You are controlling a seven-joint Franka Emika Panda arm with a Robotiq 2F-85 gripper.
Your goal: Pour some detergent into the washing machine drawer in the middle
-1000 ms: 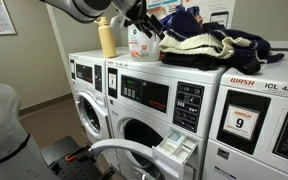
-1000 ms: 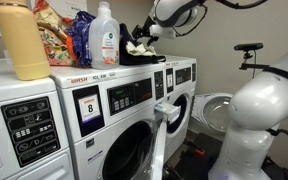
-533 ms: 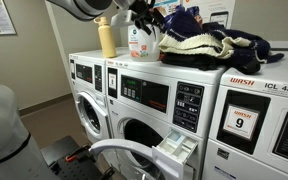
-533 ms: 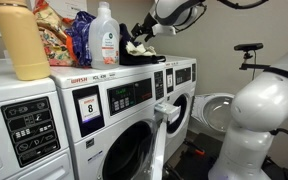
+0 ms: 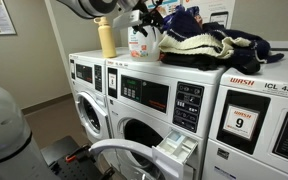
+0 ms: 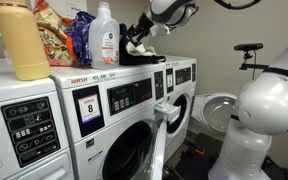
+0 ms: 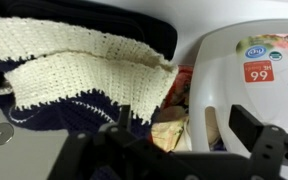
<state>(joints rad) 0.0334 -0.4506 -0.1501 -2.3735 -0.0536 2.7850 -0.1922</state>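
Observation:
The jug's handle is already lined up between the open fingers, so I will push my gripper outward past the knit cloth, onto the handle's upright bar (image 6: pixel 116 36) (image 7: pixel 196 122), and then close it.
The detergent jug (image 5: pixel 138 43), translucent white with a white cap, stands on top of the middle washing machine (image 5: pixel 149 105). It also shows in an exterior view (image 6: pixel 104 38) and fills the right of the wrist view (image 7: pixel 252 70). My gripper (image 7: pixel 184 120) is open and empty. The jug's handle shows between its fingers, and I cannot tell if they touch it. In both exterior views the gripper (image 5: pixel 146 15) (image 6: pixel 141 33) hovers by the jug's upper side, over the knit cloth. The washing machine drawer (image 5: pixel 176 150) (image 6: pixel 164 110) is pulled out.
A slim yellow bottle (image 5: pixel 107 38) (image 6: pixel 22 42) stands beside the jug. A pile of cream and navy knit cloth (image 5: pixel 199 45) (image 7: pixel 74 65) lies on its other side. The middle machine's round door (image 5: pixel 119 155) hangs open. The machine with the red "9" sticker (image 5: pixel 244 122) adjoins it.
My gripper has shifted slightly up and closer to the jug's top. The jug, drawer and cloth have not moved.

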